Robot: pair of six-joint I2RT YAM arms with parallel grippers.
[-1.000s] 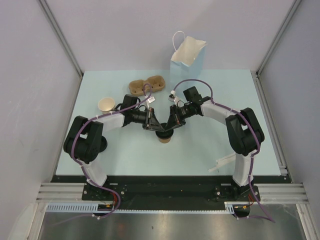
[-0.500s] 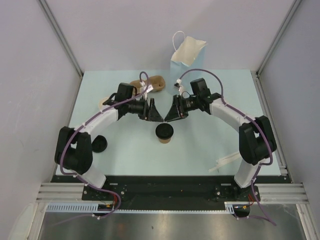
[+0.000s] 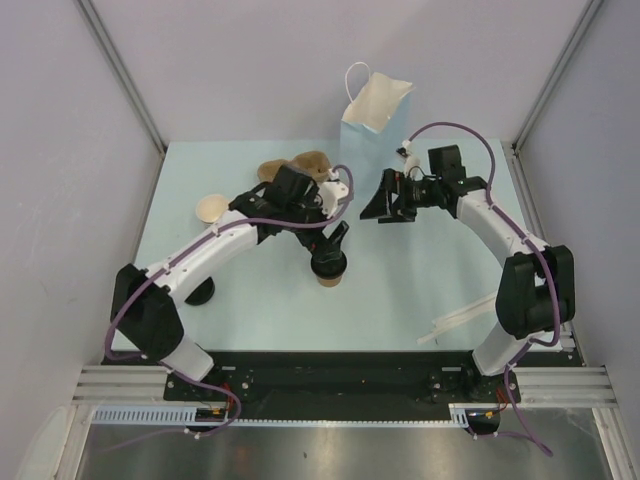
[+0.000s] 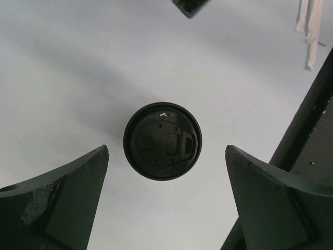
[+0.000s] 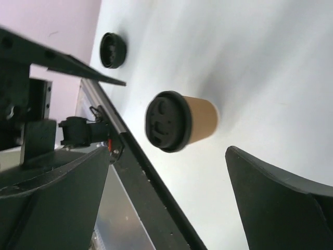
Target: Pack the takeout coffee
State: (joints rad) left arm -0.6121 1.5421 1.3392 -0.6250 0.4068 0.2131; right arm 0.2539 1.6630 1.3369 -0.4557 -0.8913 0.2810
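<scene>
My left gripper brings its fingers down to both sides of the black lid next.
The takeout coffee, a small brown paper cup with a black lid, stands upright in the middle of the table. My left gripper hovers right above it, open. In the left wrist view the lid lies between and beyond the spread fingers, with no contact. My right gripper is open too, up and to the right of the cup, near the blue paper bag. In the right wrist view the cup stands well clear of the wide jaws.
The bag stands open at the back centre. A brown cup carrier lies behind my left arm. A lidless tan cup sits at the left. A loose black lid lies near the left arm's base. White sticks rest front right.
Both grippers were shut at the cup's lid a second ago and have opened and let go. The right one drew back toward the bag; the left one lifted, then came over the cup.
</scene>
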